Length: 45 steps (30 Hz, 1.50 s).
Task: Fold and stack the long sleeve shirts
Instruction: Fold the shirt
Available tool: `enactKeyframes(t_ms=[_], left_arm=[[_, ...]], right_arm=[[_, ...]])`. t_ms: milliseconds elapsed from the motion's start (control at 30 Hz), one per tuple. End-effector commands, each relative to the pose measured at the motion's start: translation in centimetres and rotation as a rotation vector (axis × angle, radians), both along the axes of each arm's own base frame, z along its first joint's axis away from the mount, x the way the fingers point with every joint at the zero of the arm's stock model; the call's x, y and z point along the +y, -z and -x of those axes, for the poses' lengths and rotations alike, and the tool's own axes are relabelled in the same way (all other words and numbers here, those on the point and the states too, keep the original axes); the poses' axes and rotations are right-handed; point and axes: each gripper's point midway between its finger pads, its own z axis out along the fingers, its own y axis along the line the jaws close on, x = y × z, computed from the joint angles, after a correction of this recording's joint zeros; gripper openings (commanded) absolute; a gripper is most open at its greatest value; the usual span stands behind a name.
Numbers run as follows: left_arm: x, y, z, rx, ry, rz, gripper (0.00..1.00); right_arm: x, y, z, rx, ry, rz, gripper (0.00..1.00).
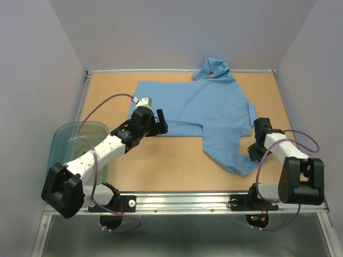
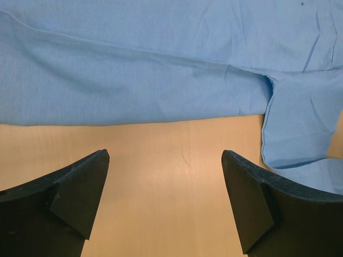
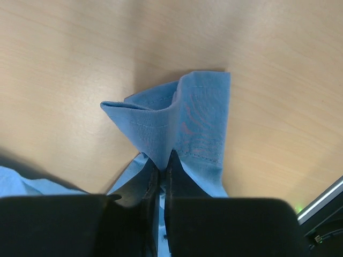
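My right gripper has the shirt's middle (image 1: 183, 107) outward of it and to its left in the top view, so I will lift the jutting sleeve over the shirt's middle and release it.
One light blue long sleeve shirt (image 1: 203, 110) lies spread on the wooden table, collar toward the right, one sleeve at the far edge, the other running toward the near right. My left gripper (image 1: 159, 122) is open and empty, hovering over bare wood just short of the shirt's near-left hem (image 2: 134, 80). My right gripper (image 1: 252, 152) is shut on the sleeve's cuff end (image 3: 177, 115), which bunches up in a fold between the fingers (image 3: 182, 182).
A clear bluish plastic tub (image 1: 77, 147) sits at the table's left edge under the left arm. A metal rail (image 1: 182, 201) runs along the near edge. Grey walls close in on both sides and the back.
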Motion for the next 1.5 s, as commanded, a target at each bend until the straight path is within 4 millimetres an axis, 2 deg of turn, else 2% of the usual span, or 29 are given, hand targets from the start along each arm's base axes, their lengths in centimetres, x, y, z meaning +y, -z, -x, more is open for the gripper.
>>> enactKeyframes(t_ms=[0, 33, 100, 133, 267, 300, 367, 400, 433, 467, 500, 533, 600, 633, 767, 833, 867, 933, 967, 1000, 1033, 1067, 1167, 1233, 1267, 1400, 1467], left_arm=[[0.0, -0.8, -0.3, -0.019, -0.014, 0.009, 0.99], [-0.1, -0.9, -0.4, -0.021, -0.015, 0.008, 0.99], [0.0, -1.1, -0.6, -0.026, -0.019, 0.003, 0.99], [-0.1, -1.4, -0.8, -0.032, -0.024, 0.003, 0.99], [0.2, -2.5, -1.8, -0.052, -0.044, -0.006, 0.99], [0.4, -2.5, -2.1, -0.053, -0.052, -0.014, 0.99], [0.8, -2.7, -2.8, -0.055, -0.065, -0.024, 0.99], [1.1, -2.2, -3.2, -0.042, -0.073, -0.030, 0.99], [1.1, -2.5, -3.6, -0.042, -0.076, -0.026, 0.99], [1.0, -2.0, -3.8, -0.026, -0.072, -0.025, 0.99], [1.1, -1.9, -4.0, -0.021, -0.077, -0.023, 0.99], [1.2, -2.0, -4.5, -0.020, -0.082, -0.016, 0.98], [1.2, -1.2, -5.1, 0.005, -0.083, -0.023, 0.98], [1.1, -1.4, -5.5, 0.005, -0.085, -0.010, 0.99], [0.3, 0.0, -6.6, 0.049, -0.072, -0.006, 0.98], [-0.1, 0.1, -7.1, 0.058, -0.066, 0.000, 0.98], [-0.3, 0.7, -7.2, 0.073, -0.061, -0.002, 0.98], [-0.5, 1.0, -7.5, 0.078, -0.059, -0.005, 0.98], [-0.5, 1.6, -7.7, 0.088, -0.057, -0.012, 0.98], [-0.5, 2.0, -7.8, 0.094, -0.054, -0.022, 0.99], [-0.4, 2.4, -8.0, 0.100, -0.055, -0.028, 0.98], [-0.3, 3.4, -8.0, 0.120, -0.057, -0.042, 0.98], [0.0, 4.9, -8.1, 0.151, -0.059, -0.058, 0.98], [0.0, 6.2, -8.0, 0.182, -0.053, -0.061, 0.98], [0.0, 6.5, -8.0, 0.191, -0.051, -0.058, 0.98], [0.2, 7.6, -8.1, 0.213, -0.057, -0.058, 0.98], [0.4, 7.9, -8.1, 0.219, -0.063, -0.059, 0.98]], right_arm=[[-0.1, -1.8, -2.0, -0.090, -0.051, 0.000, 0.01], [0.0, -3.8, -3.5, -0.154, -0.083, 0.002, 0.01], [0.0, -6.1, -5.3, -0.223, -0.112, 0.005, 0.01], [-0.1, -8.5, -7.3, -0.286, -0.135, 0.018, 0.01], [-0.1, -12.9, -11.9, -0.377, -0.194, 0.022, 0.01], [-0.2, -15.6, -14.8, -0.436, -0.209, 0.030, 0.01], [-0.1, -18.0, -17.5, -0.487, -0.238, 0.034, 0.01], [0.2, -20.8, -20.4, -0.556, -0.264, 0.041, 0.01], [0.5, -21.7, -21.8, -0.573, -0.284, 0.044, 0.01], [0.8, -25.5, -23.8, -0.659, -0.310, 0.065, 0.01], [1.0, -24.2, -24.3, -0.630, -0.324, 0.056, 0.01], [1.3, -25.9, -26.6, -0.671, -0.348, 0.062, 0.01], [2.1, -26.9, -28.5, -0.702, -0.384, 0.057, 0.01], [2.3, -27.9, -30.2, -0.731, -0.410, 0.065, 0.01], [3.4, -29.2, -33.7, -0.787, -0.467, 0.093, 0.01], [3.8, -29.7, -35.0, -0.815, -0.494, 0.099, 0.01], [4.2, -30.7, -36.3, -0.862, -0.531, 0.115, 0.01], [4.5, -31.5, -37.4, -0.901, -0.572, 0.136, 0.00], [4.6, -33.0, -38.0, -0.945, -0.611, 0.165, 0.00], [4.6, -32.8, -38.7, -0.949, -0.627, 0.180, 0.01], [5.9, -33.1, -39.1, -0.965, -0.663, 0.185, 0.00], [6.2, -33.3, -39.4, -0.973, -0.711, 0.208, 0.01], [6.9, -34.4, -40.8, -1.013, -0.783, 0.295, 0.00], [7.2, -35.9, -41.5, -1.050, -0.805, 0.351, 0.01], [7.4, -35.3, -42.0, -1.037, -0.831, 0.377, 0.00], [8.0, -35.4, -43.2, -1.054, -0.847, 0.423, 0.01], [8.4, -34.8, -43.5, -1.045, -0.856, 0.446, 0.01]])
